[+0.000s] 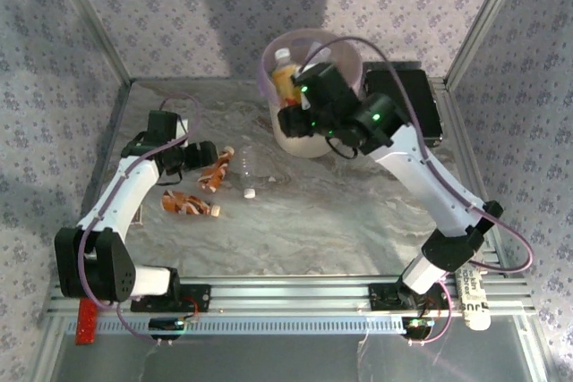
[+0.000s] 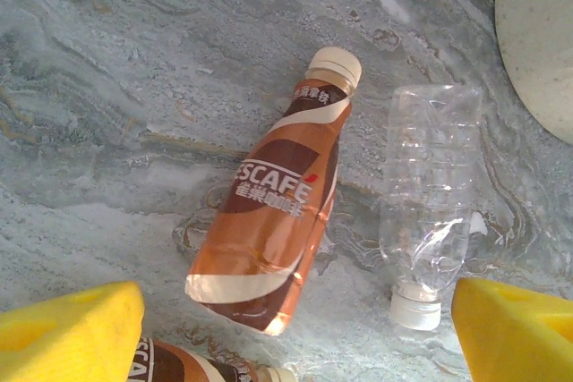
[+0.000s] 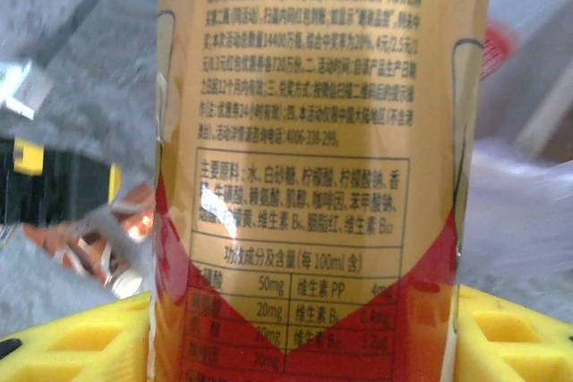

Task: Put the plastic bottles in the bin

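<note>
The right gripper carries the labelled bottle outward over the opening of the bin next and releases the labelled bottle (image 1: 285, 73) there, because it still hangs near the bin's rim.
A yellow-and-red labelled bottle (image 3: 313, 158) stands upright between the yellow fingers (image 3: 81, 337) of my right gripper (image 3: 304, 337), which is shut on it. From above, this bottle (image 1: 285, 73) hangs inside the rim of the pale bin (image 1: 354, 51), with the right gripper (image 1: 294, 105) at it. My left gripper (image 2: 295, 328) is open, hovering over a brown coffee bottle (image 2: 277, 212) and a clear empty bottle (image 2: 430, 194) lying side by side on the table. A second brown bottle (image 2: 179, 366) lies just by its left finger. All three lie left of the bin, below the left gripper (image 1: 201, 157).
A flat black case (image 1: 407, 100) lies behind and right of the bin. A red bar (image 1: 86, 321) rests at the near left corner by the rail. A white lettered object (image 1: 474, 297) lies at the near right. Patterned walls enclose the marbled table (image 1: 313, 221).
</note>
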`<control>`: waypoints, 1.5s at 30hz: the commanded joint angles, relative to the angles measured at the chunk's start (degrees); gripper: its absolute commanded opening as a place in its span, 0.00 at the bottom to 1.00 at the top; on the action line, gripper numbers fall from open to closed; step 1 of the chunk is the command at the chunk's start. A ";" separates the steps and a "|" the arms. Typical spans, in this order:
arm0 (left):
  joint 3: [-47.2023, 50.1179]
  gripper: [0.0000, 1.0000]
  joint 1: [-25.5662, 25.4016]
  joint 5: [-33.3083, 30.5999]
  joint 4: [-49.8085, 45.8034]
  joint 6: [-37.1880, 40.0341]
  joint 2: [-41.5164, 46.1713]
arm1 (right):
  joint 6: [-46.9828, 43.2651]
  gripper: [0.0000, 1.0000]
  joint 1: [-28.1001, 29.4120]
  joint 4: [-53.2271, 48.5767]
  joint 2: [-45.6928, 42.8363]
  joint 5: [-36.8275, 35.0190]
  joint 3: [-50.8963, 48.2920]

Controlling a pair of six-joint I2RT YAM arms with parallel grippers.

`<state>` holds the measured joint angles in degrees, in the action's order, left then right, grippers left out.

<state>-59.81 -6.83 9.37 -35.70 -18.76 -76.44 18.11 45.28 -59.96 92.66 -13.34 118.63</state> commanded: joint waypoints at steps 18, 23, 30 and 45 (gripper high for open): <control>0.05 0.90 -2.62 -3.71 2.48 0.66 -3.99 | 0.20 0.56 -22.22 -0.68 18.20 6.81 21.98; 0.37 0.90 -2.66 -3.80 2.71 0.74 -4.41 | 1.05 0.56 -22.70 0.19 22.10 9.34 22.35; 0.39 0.89 -2.66 -4.00 2.89 0.98 -4.84 | 2.28 0.58 -22.25 0.22 25.15 15.28 21.97; 0.13 0.91 -2.23 -3.96 3.89 1.01 -7.02 | 0.75 0.93 -23.27 -0.14 17.62 10.29 20.11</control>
<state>-59.72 -9.13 5.93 -32.71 -18.52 -82.37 19.86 22.55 -59.42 114.54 -1.06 138.45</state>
